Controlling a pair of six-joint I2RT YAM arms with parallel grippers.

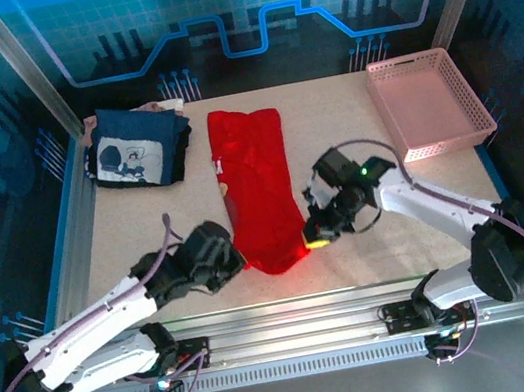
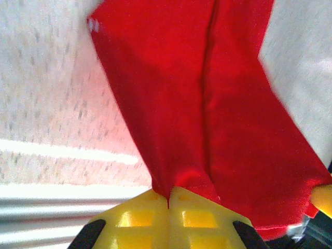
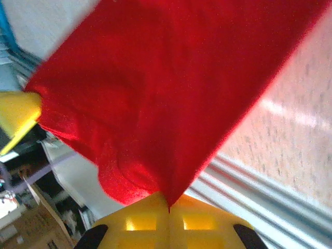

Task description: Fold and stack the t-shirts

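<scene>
My left gripper will next carry the red t-shirt's corner outward and release it low over the t-shirt's far half (image 1: 227,165), outward of the gripper, to shorten the long t-shirt.
A bright red t-shirt (image 1: 257,185) lies as a long narrow strip down the middle of the table, its near end lifted. My left gripper (image 1: 237,257) is shut on the near left corner of that end, and the left wrist view has the red cloth (image 2: 207,104) pinched between the yellow fingers (image 2: 140,212). My right gripper (image 1: 314,238) is shut on the near right corner; red cloth (image 3: 155,93) hangs from its yellow fingers (image 3: 197,218). A folded navy blue t-shirt (image 1: 137,147) with a white-grey print lies at the back left.
A pink lattice basket (image 1: 429,104) stands at the back right corner. Metal rails run along the table's near edge (image 1: 295,327). Blue side walls (image 1: 64,226) border the table on the left and right.
</scene>
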